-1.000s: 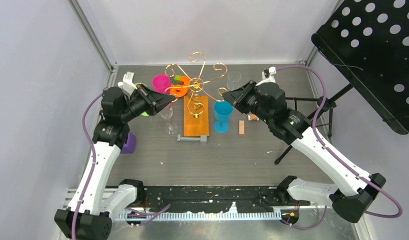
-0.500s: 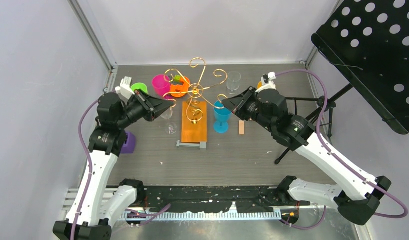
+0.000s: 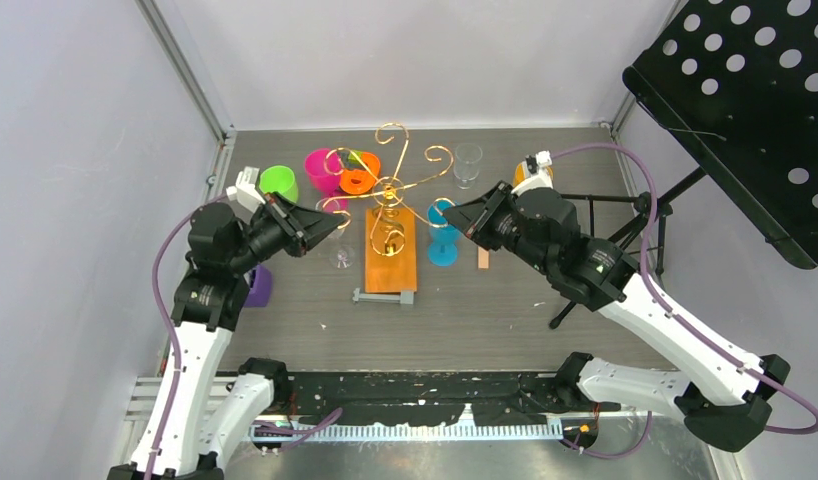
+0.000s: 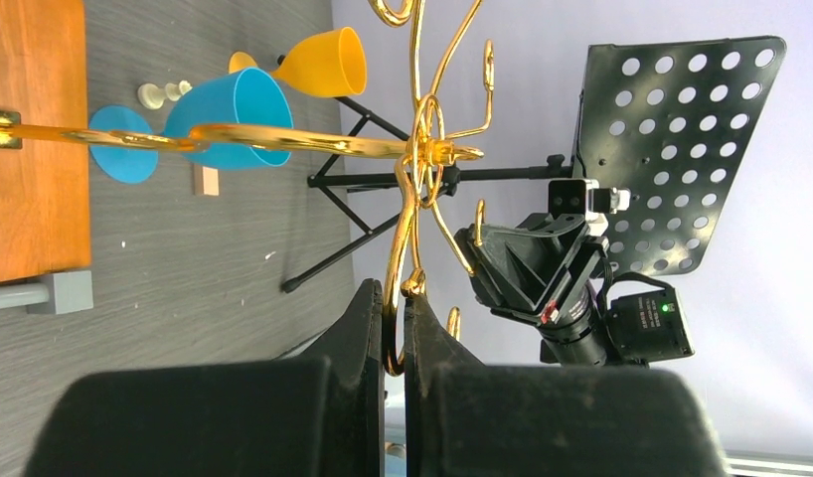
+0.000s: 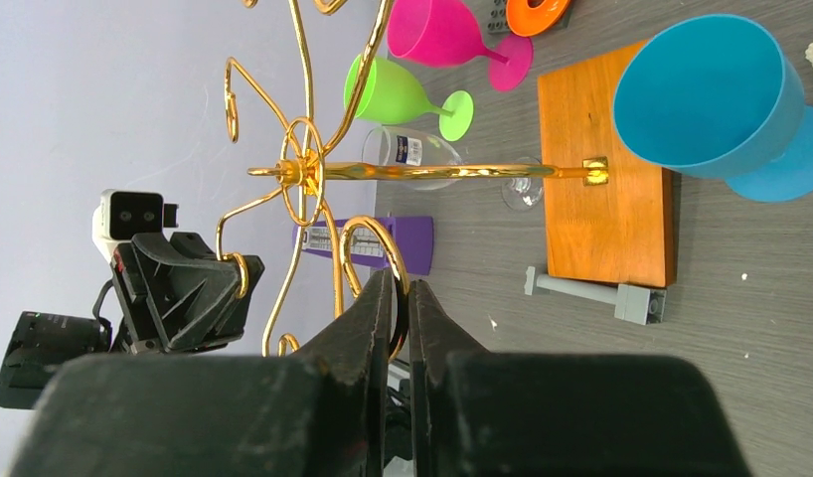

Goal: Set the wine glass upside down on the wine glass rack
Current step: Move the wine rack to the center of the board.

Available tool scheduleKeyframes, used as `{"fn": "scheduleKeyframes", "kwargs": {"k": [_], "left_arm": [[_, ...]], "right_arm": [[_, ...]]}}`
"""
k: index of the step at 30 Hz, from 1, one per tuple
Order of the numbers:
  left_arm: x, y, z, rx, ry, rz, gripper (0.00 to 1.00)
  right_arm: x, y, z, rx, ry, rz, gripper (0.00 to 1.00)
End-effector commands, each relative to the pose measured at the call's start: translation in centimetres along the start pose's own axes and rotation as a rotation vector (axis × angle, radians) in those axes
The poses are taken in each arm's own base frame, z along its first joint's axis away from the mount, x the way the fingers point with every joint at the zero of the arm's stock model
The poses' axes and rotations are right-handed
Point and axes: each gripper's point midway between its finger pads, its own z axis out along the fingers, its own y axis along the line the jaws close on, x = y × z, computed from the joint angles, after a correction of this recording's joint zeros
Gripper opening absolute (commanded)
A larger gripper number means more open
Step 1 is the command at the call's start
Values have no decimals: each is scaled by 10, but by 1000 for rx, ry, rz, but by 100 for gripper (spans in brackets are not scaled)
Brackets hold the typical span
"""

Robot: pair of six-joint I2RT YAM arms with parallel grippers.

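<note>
The held curled arm goes a little way back toward my base in my right gripper next and then gets released, since open tabletop lies back that way.
The wine glass rack (image 3: 390, 190) is gold wire with curly arms on an orange wooden base (image 3: 392, 260), mid-table. My left gripper (image 3: 335, 216) is shut on a curled arm on the rack's left; the gold loop sits pinched between its fingers (image 4: 395, 298). My right gripper (image 3: 448, 213) is shut on a curled arm on the rack's right (image 5: 403, 288). A clear wine glass (image 3: 339, 248) stands upright just left of the base, under my left gripper, and shows behind the stem in the right wrist view (image 5: 412, 151).
A blue goblet (image 3: 444, 235) stands right of the base. Pink (image 3: 322, 168) and green (image 3: 278, 182) goblets and an orange piece (image 3: 359, 177) lie behind. A clear cup (image 3: 468, 160), purple block (image 3: 257, 286), grey bar (image 3: 385, 296), small wooden block (image 3: 483, 257) and black music stand (image 3: 745, 100) are around.
Both arms have drawn back toward the near edge, and the rack has come with them, its base sliding nearer. Both grippers stayed shut on the curled arms.
</note>
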Motion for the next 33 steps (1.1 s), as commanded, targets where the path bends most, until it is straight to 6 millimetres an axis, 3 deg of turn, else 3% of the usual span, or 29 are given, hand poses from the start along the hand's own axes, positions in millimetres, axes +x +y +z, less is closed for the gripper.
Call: {"fn": "scheduleKeyframes", "kwargs": {"k": [1, 10, 17, 33], "left_arm": [[-1, -17, -11, 63, -35, 79, 0], [10, -8, -20, 32, -37, 16, 0], [9, -2, -27, -50, -75, -33, 0], [-1, -30, -27, -28, -82, -56, 0]], "right_arm": [[-28, 55, -34, -197, -76, 12, 6], [-15, 49, -41, -163, -26, 59, 6], [-16, 46, -48, -124, -40, 88, 6], [-32, 57, -63, -160, -91, 152, 6]]}}
